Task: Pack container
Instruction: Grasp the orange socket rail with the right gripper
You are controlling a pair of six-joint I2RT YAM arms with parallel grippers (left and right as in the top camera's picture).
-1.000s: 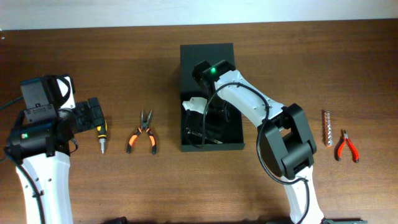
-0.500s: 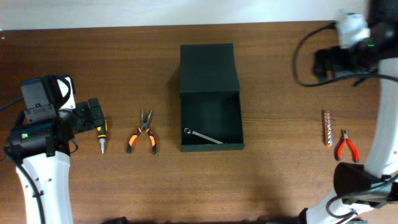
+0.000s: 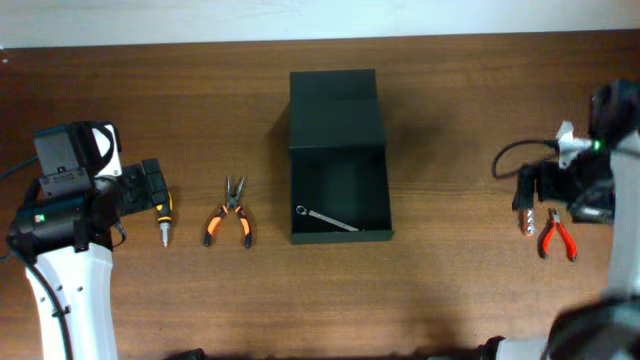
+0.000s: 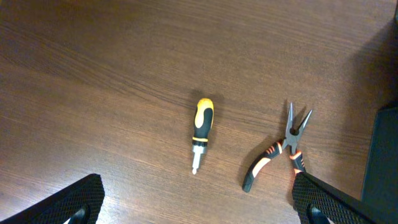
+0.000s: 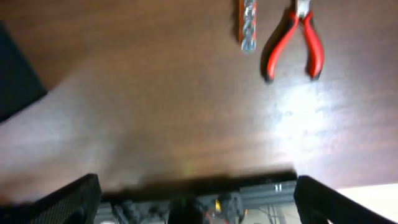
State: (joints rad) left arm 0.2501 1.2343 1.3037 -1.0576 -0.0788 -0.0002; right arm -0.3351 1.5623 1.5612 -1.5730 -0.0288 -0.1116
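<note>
My right gripper moves away from my base and down onto the strip of sockets beside the red-handled pliers next.
The dark container stands mid-table with its lid folded back flat. A silver wrench lies inside near the front wall. My left gripper is open and empty, just above a yellow-and-black screwdriver, which also shows in the left wrist view. Orange-handled pliers lie to its right. My right gripper is open and empty at the far right, beside a strip of sockets and red-handled pliers.
The orange-handled pliers lie between the screwdriver and the container. The strip of sockets and the red pliers lie near the table's right side. The container's dark edge shows at the right of the left wrist view.
My right arm has left the container, swung up to the far right, then come down beside the socket strip and red pliers. The wrench now lies uncovered in the container. The left arm has not moved.
</note>
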